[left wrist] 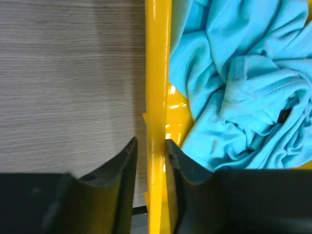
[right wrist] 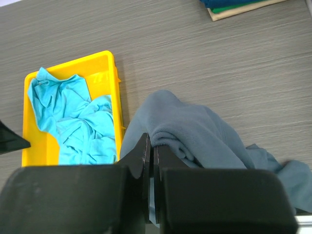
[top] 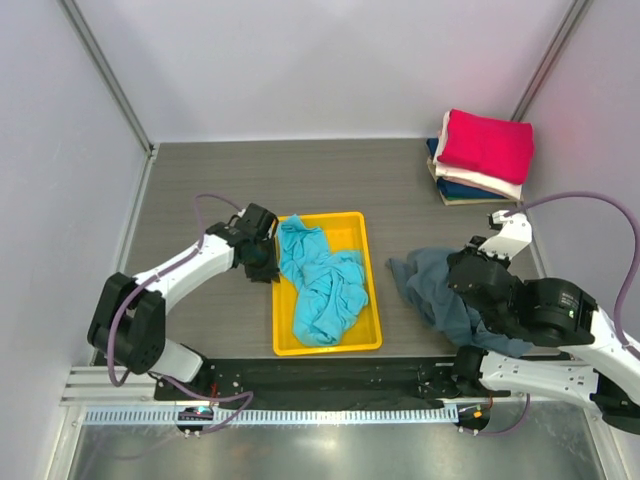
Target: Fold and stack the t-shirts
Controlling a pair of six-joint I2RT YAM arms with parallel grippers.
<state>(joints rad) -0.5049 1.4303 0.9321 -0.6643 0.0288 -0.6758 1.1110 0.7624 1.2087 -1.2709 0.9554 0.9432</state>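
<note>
My right gripper should next lift the crumpled slate grey-blue t-shirt and swing toward the middle of the table, to its left in the top view. It should release the t-shirt spread out there.
A slate grey-blue t-shirt [top: 425, 290] hangs from my right gripper, right of the yellow bin. My right gripper [top: 462, 272] is shut on a fold of it [right wrist: 204, 131], jaws [right wrist: 152, 144] pinched on the cloth. A bright teal t-shirt [top: 320, 285] lies bunched inside the bin [left wrist: 234, 73]. My left gripper [top: 262, 268] is at the bin's left wall, jaws [left wrist: 151, 141] straddling the rim, with a thin gap on the outer side. Folded crimson [top: 487, 143], cream [top: 480, 180] and navy [top: 462, 190] t-shirts are stacked at the back right.
The yellow plastic bin [top: 325, 345] sits mid-table; its rim [left wrist: 157, 58] also shows in the right wrist view [right wrist: 114, 73]. The stack rests on a thin tan board [top: 470, 200]. White walls enclose the table on three sides.
</note>
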